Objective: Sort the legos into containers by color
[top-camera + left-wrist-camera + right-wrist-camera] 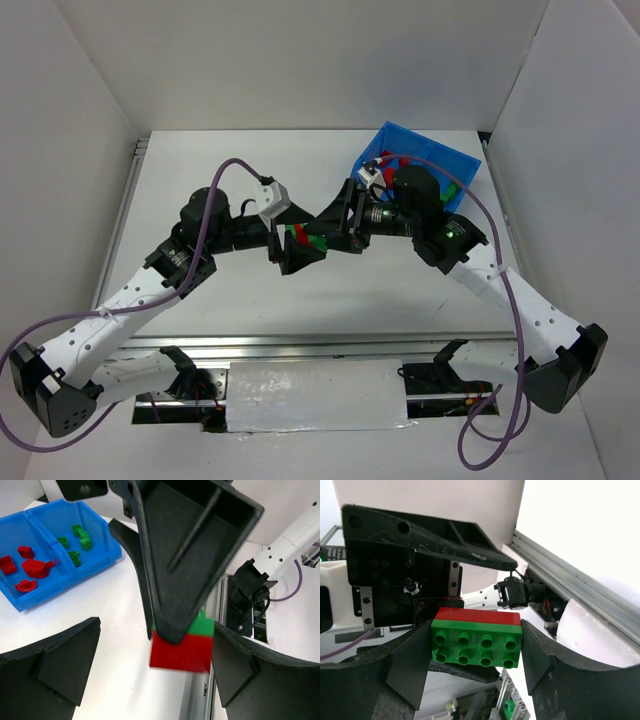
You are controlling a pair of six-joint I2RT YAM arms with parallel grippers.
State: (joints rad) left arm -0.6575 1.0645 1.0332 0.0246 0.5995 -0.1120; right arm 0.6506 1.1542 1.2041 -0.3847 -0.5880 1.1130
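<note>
The green lego comes off the red lego toward the right in the top view next. My right gripper releases it above the bin's green-lego section (452, 192), as the colors match.
A red lego (477, 616) is stuck to a green lego (476, 645), and the pair hangs in mid-air above the table's middle (303, 238). My right gripper (476, 642) is shut on the pair, its pads pressed against both short ends. In the left wrist view the red lego (180, 652) and the green one (202, 626) sit between the fingers of my left gripper (156, 645), which stands open with a gap on the left side only. The blue bin (30, 602) holds several red legos (35, 568) in its left compartment and several green legos (80, 535) in its right.
The blue bin (430, 155) sits at the table's back right, partly hidden behind my right arm. Both wrists meet over the middle of the white table. A metal rail (570, 580) runs along the table's edge.
</note>
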